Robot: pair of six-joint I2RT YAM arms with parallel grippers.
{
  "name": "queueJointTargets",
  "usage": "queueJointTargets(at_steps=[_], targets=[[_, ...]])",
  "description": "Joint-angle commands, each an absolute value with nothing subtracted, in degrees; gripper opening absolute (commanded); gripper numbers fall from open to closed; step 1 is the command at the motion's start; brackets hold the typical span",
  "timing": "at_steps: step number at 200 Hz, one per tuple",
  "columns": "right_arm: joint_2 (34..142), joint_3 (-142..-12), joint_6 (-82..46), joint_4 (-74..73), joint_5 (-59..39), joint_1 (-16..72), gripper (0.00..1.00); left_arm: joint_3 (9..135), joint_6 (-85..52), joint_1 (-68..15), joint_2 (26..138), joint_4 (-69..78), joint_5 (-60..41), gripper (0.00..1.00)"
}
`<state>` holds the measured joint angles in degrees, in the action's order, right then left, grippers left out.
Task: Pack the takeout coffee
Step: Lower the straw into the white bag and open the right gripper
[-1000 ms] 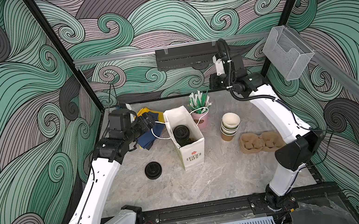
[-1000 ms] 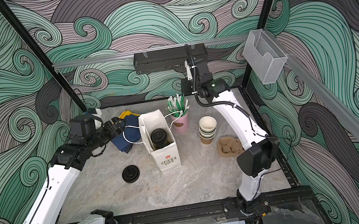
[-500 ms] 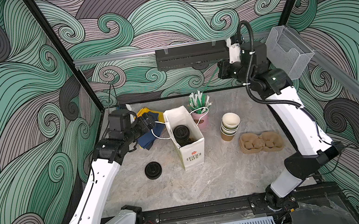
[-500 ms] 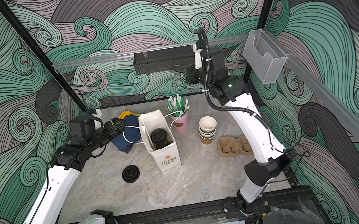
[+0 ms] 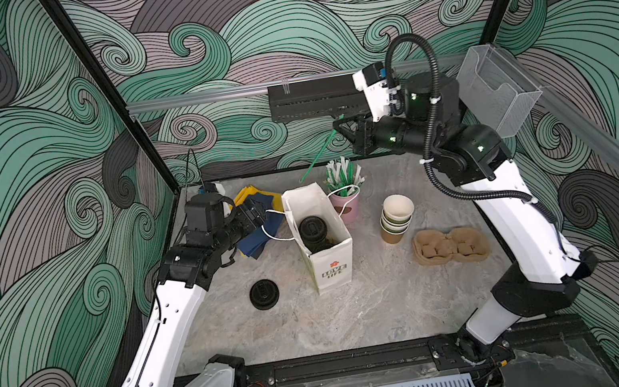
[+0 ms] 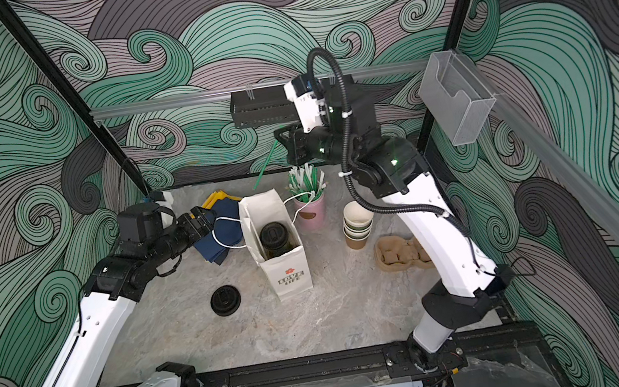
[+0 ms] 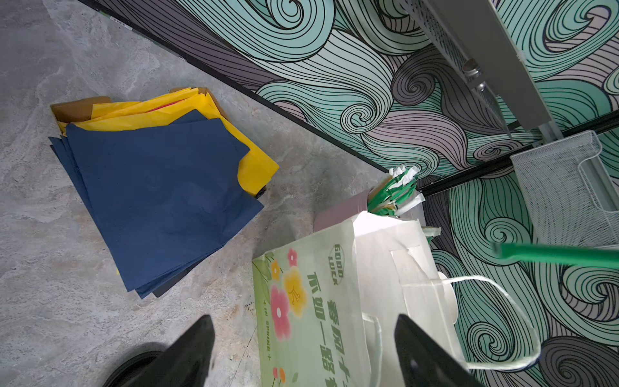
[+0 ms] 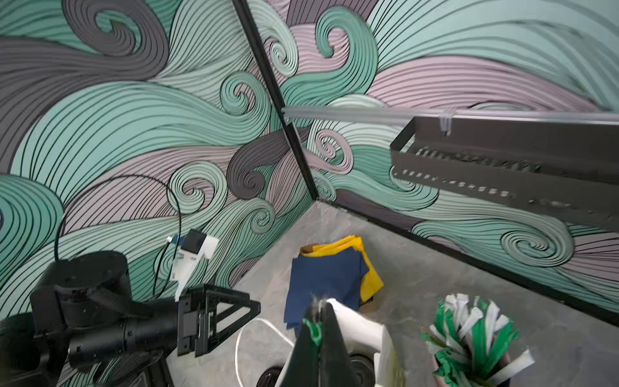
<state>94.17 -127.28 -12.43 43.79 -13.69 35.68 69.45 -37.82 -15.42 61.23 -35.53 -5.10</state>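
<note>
A gap shows beside the black lid, so my right gripper next needs to move down and across over the bag's opening (image 5: 302,209) (image 8: 353,336) to let go of the green straw inside.
A white paper bag (image 5: 332,271) (image 6: 289,277) stands open mid-table. Inside it one takeout coffee (image 5: 312,228) (image 6: 273,235) shows, an olive cup under a black lid. My left gripper (image 5: 256,213) (image 7: 303,321) hovers open just left of the bag's rim, beside the white handle loop; the bag's flowered side (image 7: 301,301) lies ahead between its wide jaws. My right gripper (image 5: 344,134) (image 8: 318,308) is raised at the back, above the bag and the straw cup, shut on a green straw (image 5: 318,155) (image 7: 552,254) that slants down toward the bag.
A pink cup of wrapped straws (image 5: 346,197) stands behind the bag. Right of it are stacked lidless cups (image 5: 396,218) and a brown pulp carrier (image 5: 451,250). A loose black lid (image 5: 264,293) lies front left. Blue and yellow napkins (image 7: 160,201) lie back left. A black shelf (image 5: 310,102) hangs on the back wall.
The right arm has risen and its gripper swung left to above the straw cup, carrying the green straw. The left arm has stayed still.
</note>
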Motion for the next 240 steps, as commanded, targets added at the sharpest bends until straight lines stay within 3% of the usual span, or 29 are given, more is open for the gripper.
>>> queueJointTargets(at_steps=[1, 63, 162, 190, 240], targets=[[96.5, -126.0, -10.2, 50.2, -14.6, 37.7, 0.01, 69.4, -38.0, -15.0, 59.5, -35.5, -4.5, 0.86], [105.5, -130.9, -9.1, 62.0, -19.6, 40.2, 0.02, 68.0, -38.8, -15.0, 57.4, -35.8, -3.5, 0.86], [113.6, -125.0, -10.9, 54.3, -21.0, 42.0, 0.04, 67.4, -39.7, -15.0, 57.4, -35.0, -2.9, 0.86], [115.6, -124.9, -11.3, 52.1, -20.6, 42.1, 0.10, 67.3, -40.1, -15.1, 57.8, -34.4, -2.8, 0.86], [118.0, -129.3, -11.2, 52.1, -19.6, 42.1, 0.36, 67.8, -39.8, -15.0, 58.8, -33.6, -2.6, 0.86]])
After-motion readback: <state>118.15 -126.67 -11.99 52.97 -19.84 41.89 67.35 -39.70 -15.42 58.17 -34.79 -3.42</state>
